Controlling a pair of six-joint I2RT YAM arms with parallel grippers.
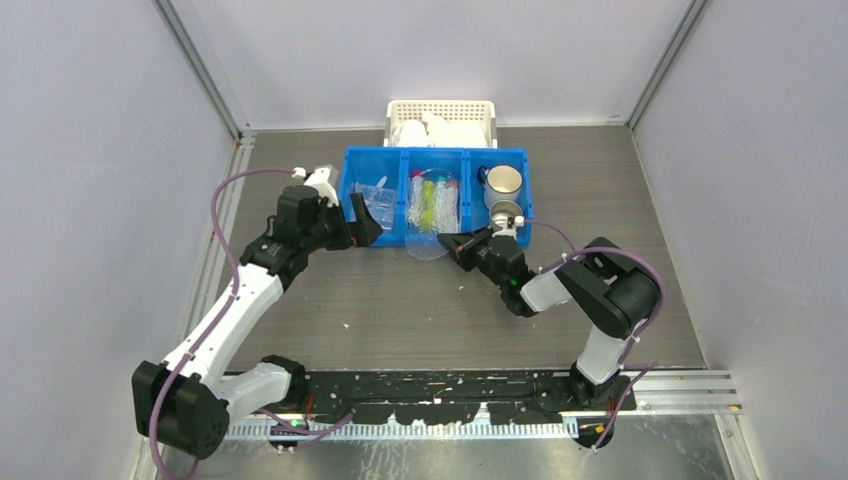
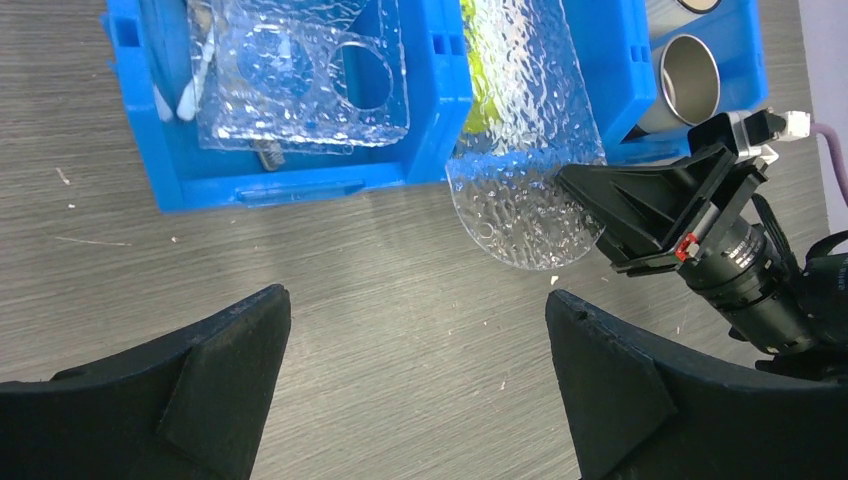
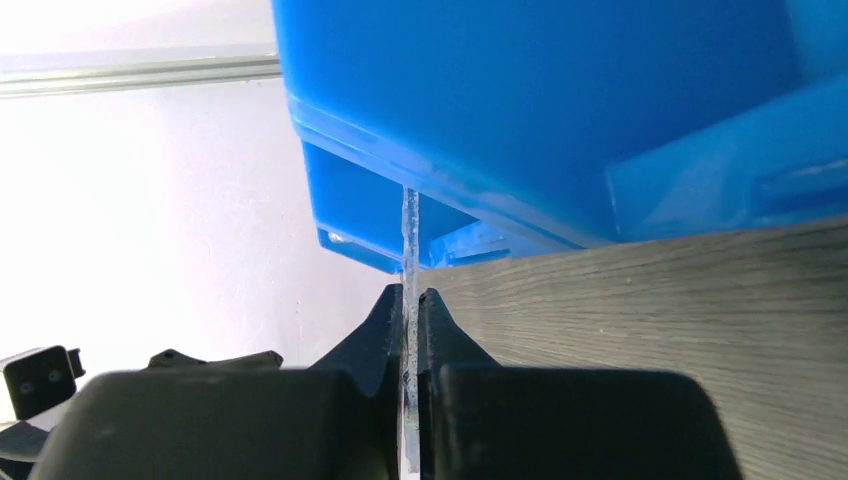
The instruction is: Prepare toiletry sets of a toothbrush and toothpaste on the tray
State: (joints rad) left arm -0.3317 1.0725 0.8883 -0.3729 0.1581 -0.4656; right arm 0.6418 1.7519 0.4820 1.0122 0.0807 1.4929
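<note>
The bare tabletop lies below my right gripper and back from it. I will raise my right gripper, pull the clear tray back and lower it to release.
A clear, dimpled plastic tray [image 2: 520, 200] leans out of the middle compartment of the blue bin [image 2: 300, 185], its rounded end held up above the table [image 1: 428, 245]. My right gripper [image 1: 462, 247] is shut on that end's rim; in the right wrist view the thin clear edge [image 3: 408, 240] runs between the pressed fingertips [image 3: 409, 295]. One yellow-green toothpaste tube and three white ones lie under the tray. Another clear tray [image 2: 300, 75] lies in the left compartment, with a white toothbrush [image 2: 192, 80] beside it. My left gripper [image 2: 418, 300] hangs open over bare table in front of the bin [image 1: 362, 222].
Two metal cups [image 1: 505, 182] stand in the bin's right compartment, close to my right wrist. A white perforated basket [image 1: 440, 110] sits behind the bin against the back wall. Grey walls close in the table on three sides.
</note>
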